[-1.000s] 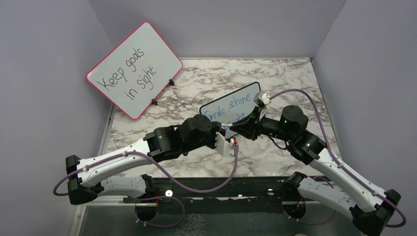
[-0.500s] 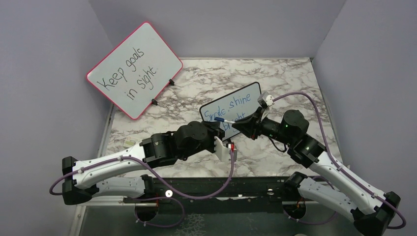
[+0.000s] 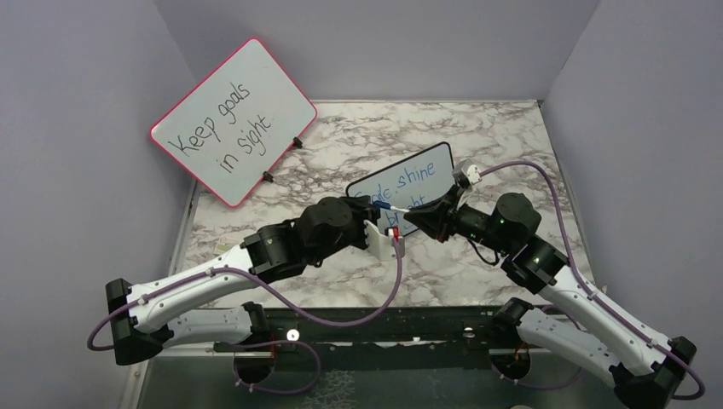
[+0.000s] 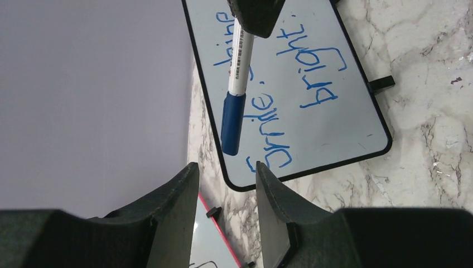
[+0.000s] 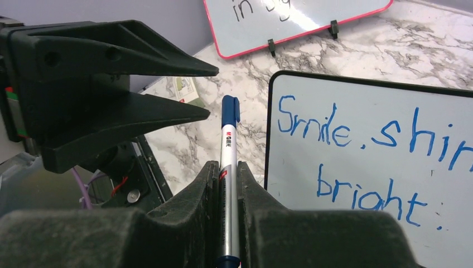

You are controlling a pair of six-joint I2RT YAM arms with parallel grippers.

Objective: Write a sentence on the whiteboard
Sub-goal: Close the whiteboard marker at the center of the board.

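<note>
The marker is capped, so my right gripper should swing aside and down, toward the right in the top view, and let the marker go on the marble below.
The black-framed whiteboard stands at mid-table and bears the blue sentence, "Smile, shine bright." in two lines, readable in the right wrist view and the left wrist view. My right gripper is shut on a white marker whose blue cap is on and points left. My left gripper is open and empty. Its fingertips face the cap from just short of it, in front of the board's left end.
A larger red-framed board reading "Keep goals in sight" leans against the left wall at the back. Purple walls close in the marble table on three sides. A black rail runs along the near edge.
My left gripper came off the marker, drew back, then moved forward again toward the cap, open. My right gripper shifted slightly right with the marker, and its blue cap now shows.
</note>
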